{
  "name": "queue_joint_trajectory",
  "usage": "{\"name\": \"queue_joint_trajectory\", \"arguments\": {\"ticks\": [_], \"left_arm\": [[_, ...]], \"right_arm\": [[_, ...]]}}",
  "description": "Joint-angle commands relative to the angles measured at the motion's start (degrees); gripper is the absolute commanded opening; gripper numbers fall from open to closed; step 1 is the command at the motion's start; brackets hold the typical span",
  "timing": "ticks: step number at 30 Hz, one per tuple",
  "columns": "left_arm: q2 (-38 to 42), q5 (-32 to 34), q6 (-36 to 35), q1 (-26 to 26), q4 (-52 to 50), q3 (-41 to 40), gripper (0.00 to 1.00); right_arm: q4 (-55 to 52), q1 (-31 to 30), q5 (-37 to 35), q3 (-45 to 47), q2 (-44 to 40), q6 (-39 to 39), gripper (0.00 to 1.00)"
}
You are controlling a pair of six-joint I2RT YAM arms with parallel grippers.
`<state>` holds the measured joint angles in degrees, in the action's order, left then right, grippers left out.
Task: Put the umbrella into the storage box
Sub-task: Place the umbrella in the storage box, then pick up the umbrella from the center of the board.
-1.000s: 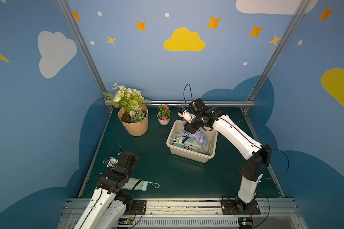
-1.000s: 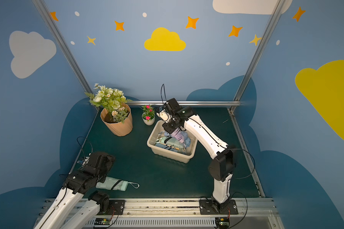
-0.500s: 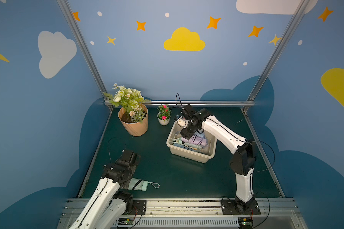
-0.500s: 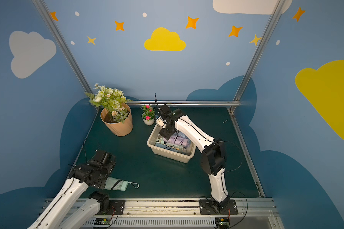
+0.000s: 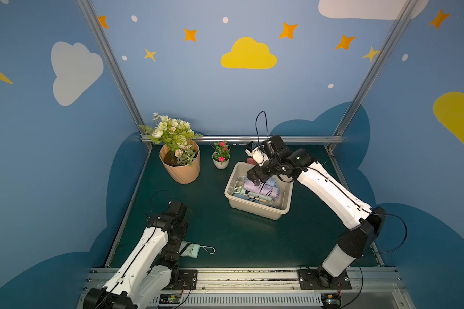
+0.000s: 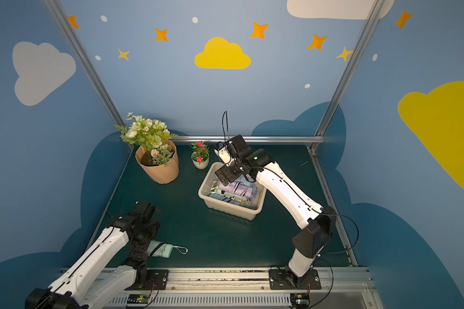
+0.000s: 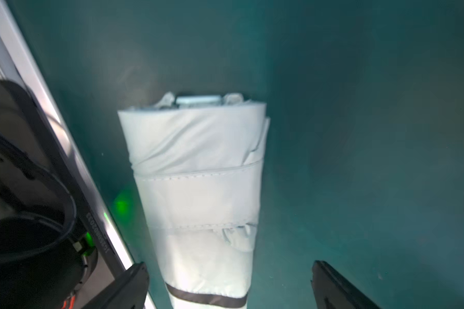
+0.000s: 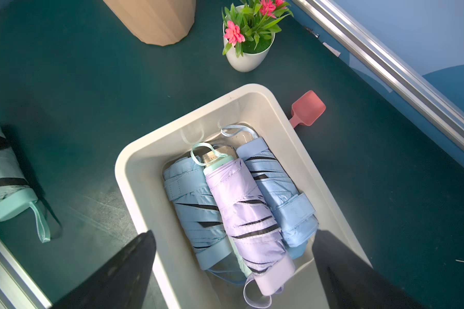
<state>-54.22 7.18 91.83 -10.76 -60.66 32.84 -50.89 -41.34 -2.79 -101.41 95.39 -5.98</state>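
Next, my left gripper needs to lower around both sides of the mint umbrella's folded fabric (image 7: 206, 257) and close, since the fabric lies below, lined up between the open fingers.
The cream-beige storage box (image 5: 255, 210) (image 6: 231, 211) (image 8: 142, 187) stands right of the table's middle. Two blue folded umbrellas lie in it, with a lilac umbrella (image 8: 247, 208) (image 5: 256, 186) on top. My right gripper (image 8: 236, 270) (image 5: 256, 178) hovers open just above the lilac one, its fingers apart from it. A mint umbrella (image 5: 190, 249) (image 6: 161, 249) (image 7: 198, 174) lies on the table near the front left. My left gripper (image 7: 229, 283) is open, with one finger on either side of the mint umbrella's fabric and not closed on it.
A peach faceted flower pot (image 5: 181, 166) and a small white pot with pink flowers (image 5: 221, 160) stand at the back left. A pink scoop (image 8: 307, 109) lies behind the box. A metal rail (image 5: 239, 275) runs along the front edge, close to the mint umbrella.
My right gripper has opened and let go of the lilac umbrella, which now rests in the box. The left arm has shifted slightly over the mint umbrella.
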Motion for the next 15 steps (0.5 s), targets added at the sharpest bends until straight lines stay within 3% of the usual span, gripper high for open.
{"name": "queue_joint_trajectory", "arguments": {"ticks": [1,5,15], "left_arm": [[-2.08,-3.78,-0.74,0.82,2.68,-1.76,1.00],[-5.40,-4.92,-1.35,1.46,6.33,-2.46,0.91],[-7.72,-6.21,-1.75,2.46,14.59,-6.77,0.61]], "right_arm": [[6.76,0.21,-1.28,4.58,-3.15,3.04,0.98],[12.82,0.77,-2.75,10.77,-8.21,4.71,0.98],[13.69,3.61,-2.05,13.80,-12.96,8.23,0.98]]}}
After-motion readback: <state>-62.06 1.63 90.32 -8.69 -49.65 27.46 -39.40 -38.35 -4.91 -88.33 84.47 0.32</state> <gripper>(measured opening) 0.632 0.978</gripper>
